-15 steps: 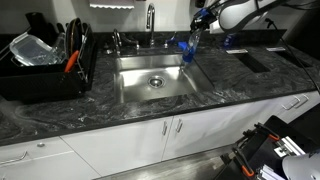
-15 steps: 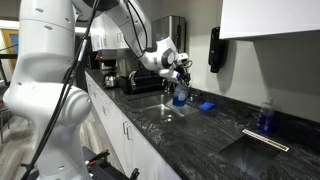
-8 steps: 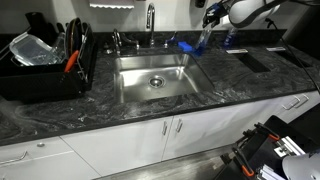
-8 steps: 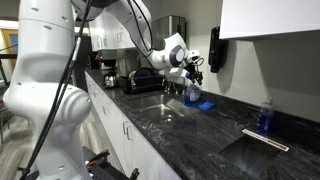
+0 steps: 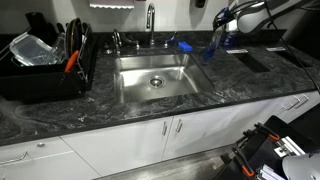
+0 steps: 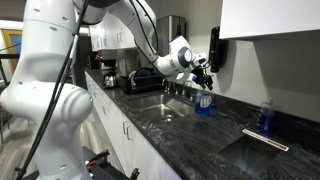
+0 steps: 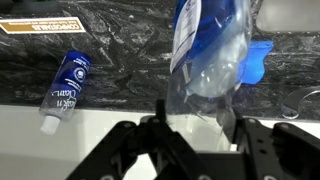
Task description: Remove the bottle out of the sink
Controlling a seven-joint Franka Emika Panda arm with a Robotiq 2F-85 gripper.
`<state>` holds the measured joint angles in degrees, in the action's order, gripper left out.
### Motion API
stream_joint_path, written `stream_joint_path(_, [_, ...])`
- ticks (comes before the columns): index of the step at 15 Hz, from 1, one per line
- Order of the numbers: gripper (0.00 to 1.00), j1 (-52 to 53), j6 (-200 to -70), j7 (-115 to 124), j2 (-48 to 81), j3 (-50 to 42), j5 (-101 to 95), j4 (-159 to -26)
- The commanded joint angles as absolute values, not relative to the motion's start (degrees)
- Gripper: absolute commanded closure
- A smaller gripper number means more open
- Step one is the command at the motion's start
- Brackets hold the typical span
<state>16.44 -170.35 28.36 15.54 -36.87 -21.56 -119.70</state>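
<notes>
The bottle is past the basin, so the robot's gripper should next lower it toward the dark countertop beside the sink, then release the bottle's top.
My gripper (image 5: pixel 221 20) is shut on the top of the clear bottle (image 5: pixel 214 44) with the bluish lower part. The bottle hangs tilted over the dark countertop, to the right of the steel sink (image 5: pixel 155 78) and clear of the basin. In the other exterior view the gripper (image 6: pixel 203 74) holds the bottle (image 6: pixel 204 100) above the counter past the faucet. In the wrist view the bottle (image 7: pixel 205 55) runs away from between the two black fingers (image 7: pixel 195 112).
A black dish rack (image 5: pixel 45 62) with dishes stands left of the sink. The faucet (image 5: pixel 150 22) rises behind the basin. A blue sponge (image 7: pixel 257 58) lies on the counter. A blue soap bottle (image 6: pixel 266 117) stands by a dark recessed panel (image 5: pixel 251 58).
My gripper has carried the bottle to the right, from over the sink's right edge out over the countertop.
</notes>
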Motion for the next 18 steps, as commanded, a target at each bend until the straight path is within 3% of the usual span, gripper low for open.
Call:
stream_joint_path(1, [0.70, 19.50, -171.29, 32.28, 16.96, -40.23, -25.64, -120.11])
stream_joint_path(7, [0.70, 21.29, -171.99, 35.36, 18.68, -41.34, -26.97, -121.36])
stream_joint_path(8, [0.50, 21.40, -172.70, 35.77, 18.68, -41.47, -26.72, -121.53])
stream_joint_path(9, [0.20, 21.72, -173.10, 36.31, 18.61, -41.92, -26.84, -121.63])
stream_joint_path(10, [0.19, 21.92, -173.18, 36.57, 18.47, -42.11, -26.91, -121.73])
stream_joint_path(13, [0.01, 22.91, -173.96, 37.15, 18.07, -43.06, -27.26, -122.15])
stream_joint_path(18, [0.00, 24.27, -171.01, 32.76, 15.79, -43.02, -29.00, -123.44])
